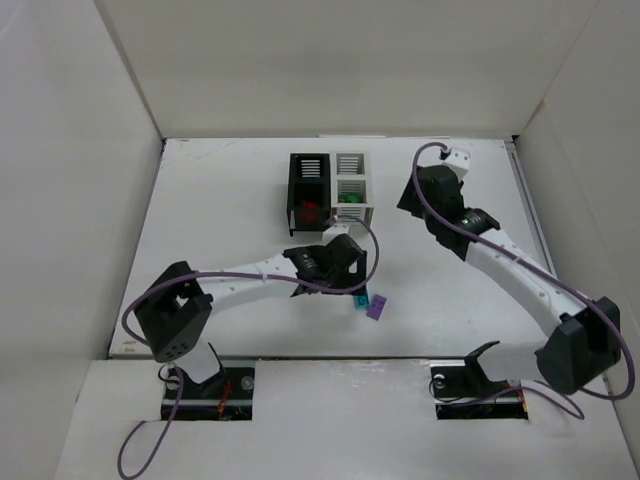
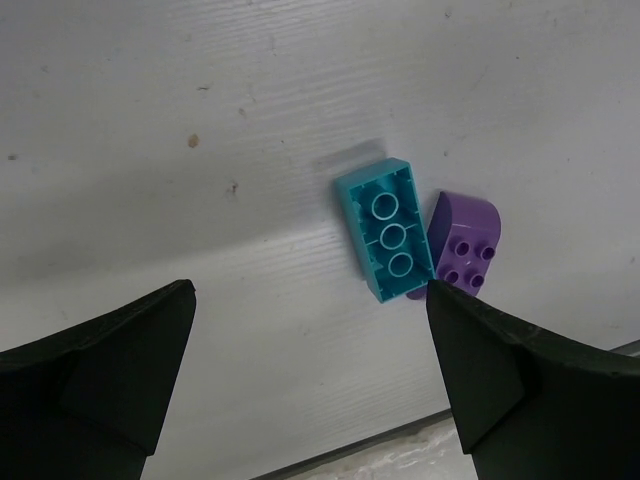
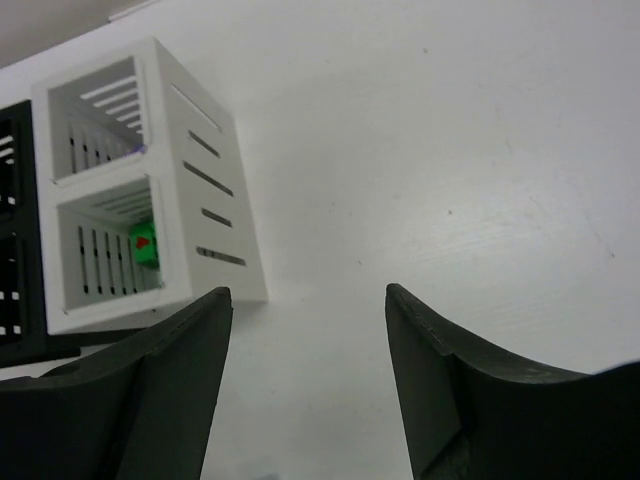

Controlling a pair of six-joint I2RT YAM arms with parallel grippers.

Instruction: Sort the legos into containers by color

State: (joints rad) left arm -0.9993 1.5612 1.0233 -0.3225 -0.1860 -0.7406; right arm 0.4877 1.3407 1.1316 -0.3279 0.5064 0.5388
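Observation:
I will next lower my left gripper to the right in the top view, around the long sides of the teal brick, which lies below it toward that side.
A teal brick (image 2: 390, 228) lies studs-down on the table with a purple rounded brick (image 2: 466, 246) touching its right side; both show in the top view, the teal brick (image 1: 361, 300) beside the purple one (image 1: 376, 308). My left gripper (image 2: 310, 295) is open and empty, just above and near them. The black bin (image 1: 307, 188) holds red pieces (image 1: 309, 212). The white bin (image 1: 352, 186) holds green pieces (image 1: 350, 198), seen also in the right wrist view (image 3: 146, 244). My right gripper (image 3: 308, 295) is open and empty, right of the white bin (image 3: 200, 170).
White walls enclose the table on the left, back and right. The table's near edge (image 2: 400, 440) runs just below the two bricks. The left arm (image 1: 250, 275) stretches across the front middle of the table.

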